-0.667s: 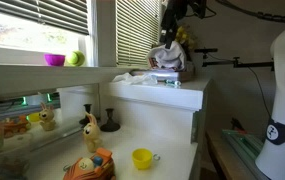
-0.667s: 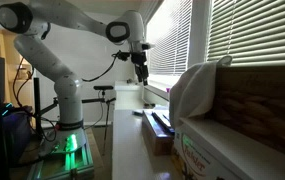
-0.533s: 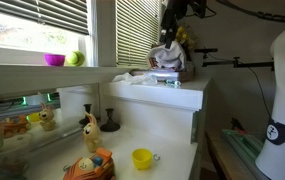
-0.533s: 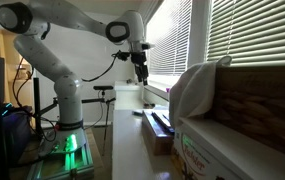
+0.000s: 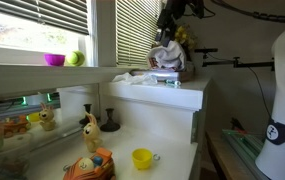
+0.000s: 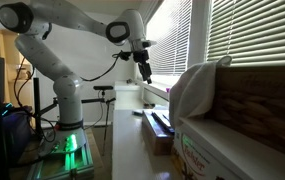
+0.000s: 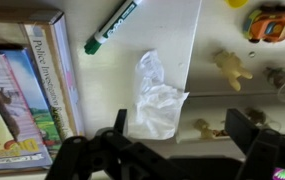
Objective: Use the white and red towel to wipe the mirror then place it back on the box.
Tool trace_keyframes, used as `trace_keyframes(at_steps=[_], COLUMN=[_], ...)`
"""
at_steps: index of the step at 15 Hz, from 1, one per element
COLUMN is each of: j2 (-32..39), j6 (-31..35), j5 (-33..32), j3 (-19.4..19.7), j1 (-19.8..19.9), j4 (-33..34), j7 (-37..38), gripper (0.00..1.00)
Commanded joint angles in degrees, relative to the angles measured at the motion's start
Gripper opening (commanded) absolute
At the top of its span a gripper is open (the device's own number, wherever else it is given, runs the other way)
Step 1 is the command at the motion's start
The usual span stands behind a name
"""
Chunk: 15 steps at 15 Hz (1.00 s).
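Next I will bring my gripper past the printed books, then tilt its fingers onto the towel's top edge (image 5: 169,47).
The white and red towel (image 5: 165,54) lies bunched on the box (image 5: 168,78), which sits on the white cabinet top (image 5: 182,95). My gripper (image 5: 170,16) hangs above the white top, well short of the towel; it also shows in an exterior view (image 6: 144,71). In the wrist view my gripper (image 7: 182,135) is open and empty, its fingers (image 7: 119,123) wide apart over the edge of the white top. A crumpled plain white cloth (image 7: 157,100) lies just ahead of the jaws. I cannot pick out the towel's red print in the wrist view.
A green marker (image 7: 112,27) lies on the white top, with colourful printed cartons or books (image 7: 22,90) beside it. Toys sit on the lower counter (image 5: 92,128), with a yellow cup (image 5: 142,158). A large white cloth (image 6: 197,90) drapes over a wicker basket. Blinds cover the windows.
My gripper has shifted slightly towards the towel and box; it stays open. The towel and box have not moved.
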<state>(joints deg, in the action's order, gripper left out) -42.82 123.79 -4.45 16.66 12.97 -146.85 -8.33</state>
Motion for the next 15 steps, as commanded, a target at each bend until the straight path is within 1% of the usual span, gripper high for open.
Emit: trace_keyframes(at_steps=[1,7,10,13,15], j2=[3.25,7.59,10.78,15.07,17.93], j6=[7.29,15.49,21.44,29.78,34.51], j5=[-2.92,-6.55,-7.69,-8.41,-10.29], j3=[-0.33,2.44,3.19,2.21,-0.29], j1=[5.72,17.28,22.23,26.84,31.02], j4=[1.14,3.1,4.66,6.36,7.26], j7=[4.34,8.4,11.13,13.51,16.15], gripper=[1.0,1.0,1.0,1.0,1.0])
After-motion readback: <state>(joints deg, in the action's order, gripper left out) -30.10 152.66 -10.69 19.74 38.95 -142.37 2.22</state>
